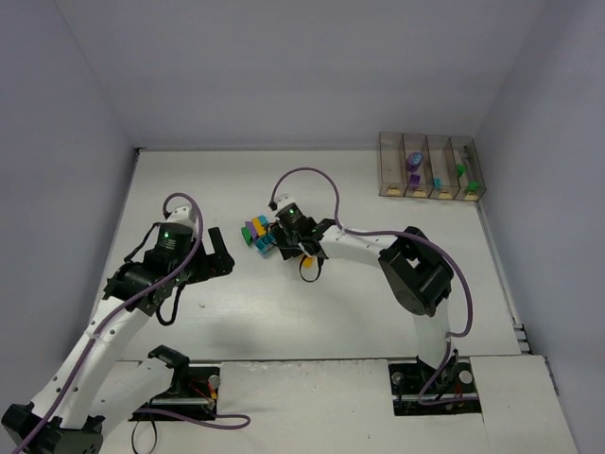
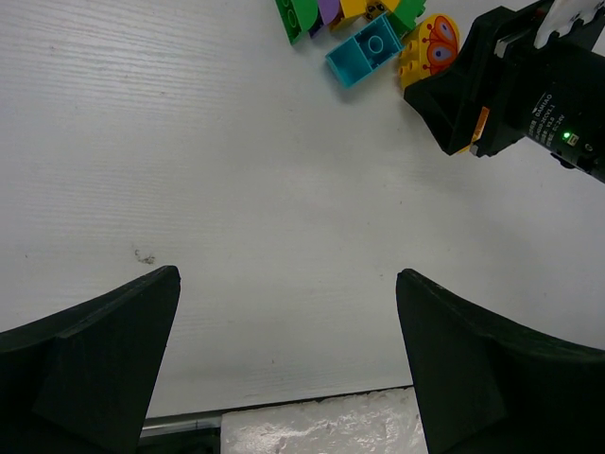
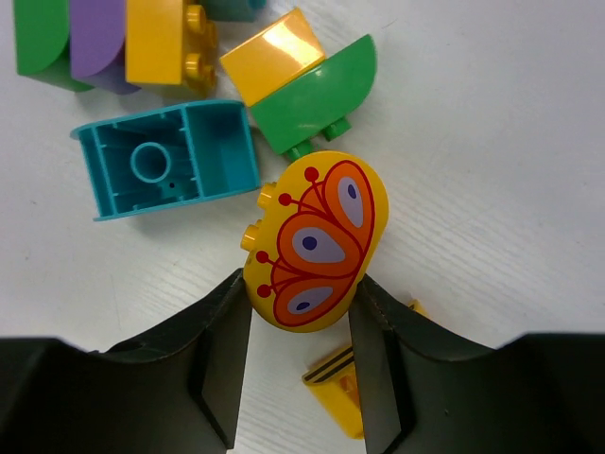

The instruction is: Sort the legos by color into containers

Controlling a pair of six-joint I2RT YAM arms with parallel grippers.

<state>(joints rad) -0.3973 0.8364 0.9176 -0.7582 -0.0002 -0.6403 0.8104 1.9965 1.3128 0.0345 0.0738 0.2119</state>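
The other bins hold other colors. My right gripper should go up and move outward, to the right in the top view, to let go of the yellow brick over the empty bin (image 1: 391,168).
A pile of legos (image 1: 255,235) lies mid-table. My right gripper (image 3: 298,312) is shut on a rounded yellow brick with an orange butterfly print (image 3: 317,241), one finger pressed against each side. Close by lie an upturned teal brick (image 3: 165,161), a green rounded brick (image 3: 317,99), two yellow bricks (image 3: 274,57), a purple one (image 3: 99,43) and another green one (image 3: 43,38). A small yellow piece (image 3: 340,392) shows on the table between the fingers. My left gripper (image 2: 288,303) hangs open over bare table, left of the pile. The containers (image 1: 432,165) stand at the far right.
The bins hold a purple brick (image 1: 413,161), a teal one (image 1: 437,180) and a green one (image 1: 460,170). The right arm's purple cable (image 1: 312,175) loops above the pile. Walls close in the table at the back and on both sides.
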